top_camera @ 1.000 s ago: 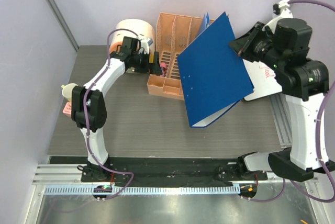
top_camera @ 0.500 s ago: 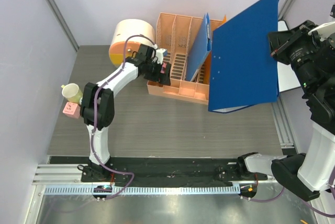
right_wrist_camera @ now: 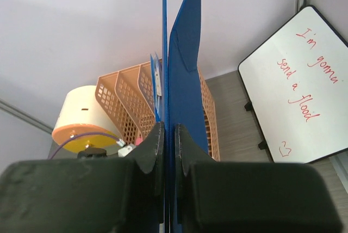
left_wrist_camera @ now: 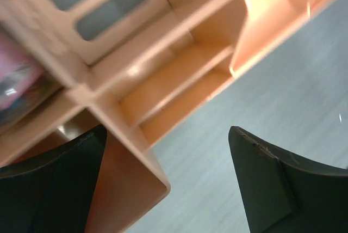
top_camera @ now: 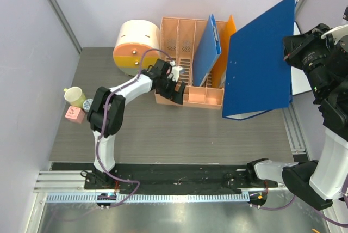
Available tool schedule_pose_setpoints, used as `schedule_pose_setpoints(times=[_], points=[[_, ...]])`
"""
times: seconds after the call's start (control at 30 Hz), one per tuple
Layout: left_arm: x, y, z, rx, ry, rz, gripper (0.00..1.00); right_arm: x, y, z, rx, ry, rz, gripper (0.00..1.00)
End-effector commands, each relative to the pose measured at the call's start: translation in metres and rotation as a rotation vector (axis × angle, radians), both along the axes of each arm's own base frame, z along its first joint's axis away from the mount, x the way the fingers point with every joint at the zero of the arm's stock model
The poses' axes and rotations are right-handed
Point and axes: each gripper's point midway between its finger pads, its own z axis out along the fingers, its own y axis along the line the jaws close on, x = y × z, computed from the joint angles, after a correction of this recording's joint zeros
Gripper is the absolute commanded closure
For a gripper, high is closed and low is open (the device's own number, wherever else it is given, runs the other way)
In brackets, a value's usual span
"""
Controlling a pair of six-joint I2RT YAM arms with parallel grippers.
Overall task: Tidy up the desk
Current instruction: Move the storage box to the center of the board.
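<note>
I will next move my right gripper to the left in the top view. I will lower the binder [top_camera: 258, 64] into the slot beside the blue folder and let go of it, because that slot is empty.
The desk [top_camera: 163, 129] is a dark grey wood-grain top. An orange file organizer [top_camera: 185, 42] stands at its back, with a blue folder [top_camera: 206, 48] leaning in one slot. My right gripper [right_wrist_camera: 168, 127] is shut on the edge of a large blue binder [top_camera: 258, 64] and holds it upright in the air, to the right of the organizer. In the right wrist view the binder [right_wrist_camera: 185, 80] runs edge-on between the fingers. My left gripper [top_camera: 176, 89] is open at the organizer's low front tray [left_wrist_camera: 163, 86]. A corner of the tray sits between the fingers [left_wrist_camera: 272, 189], beside the left one.
A cream and orange cylinder [top_camera: 136, 45] stands left of the organizer. A yellow cup [top_camera: 73, 97] and a pink cube [top_camera: 73, 115] sit at the desk's left edge. A whiteboard with red writing [right_wrist_camera: 299, 86] leans at the right. A metal rail [top_camera: 293, 129] runs along the right edge.
My right arm has lifted the blue binder up and to the right, off the organizer, uncovering the blue folder. My left gripper has moved right along the organizer's front.
</note>
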Motion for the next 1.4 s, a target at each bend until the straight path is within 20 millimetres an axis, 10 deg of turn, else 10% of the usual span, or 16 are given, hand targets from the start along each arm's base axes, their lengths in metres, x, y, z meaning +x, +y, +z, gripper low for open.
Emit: schedule_pose_setpoints(times=[0.0,0.47,0.77,0.97,1.37], points=[[-0.065,-0.018,0.017,-0.03,0.086,-0.14,0.07,-0.012,-0.006,0.051,0.064,-0.199,-0.015,0.99],[-0.171,0.003,0.038,-0.028,0.208,-0.332,0.08,-0.006,0.045,0.023,0.049,-0.064,0.249,0.99],[-0.21,0.018,0.086,-0.086,0.235,-0.479,0.09,-0.074,0.044,0.091,0.16,-0.327,0.347,0.99],[-0.196,0.025,0.137,-0.16,0.113,-0.462,0.07,-0.103,0.06,0.115,0.235,-0.43,0.487,0.99],[-0.134,0.026,0.262,-0.457,-0.112,-0.307,0.07,-0.018,0.111,0.053,0.265,-0.29,0.614,0.99]])
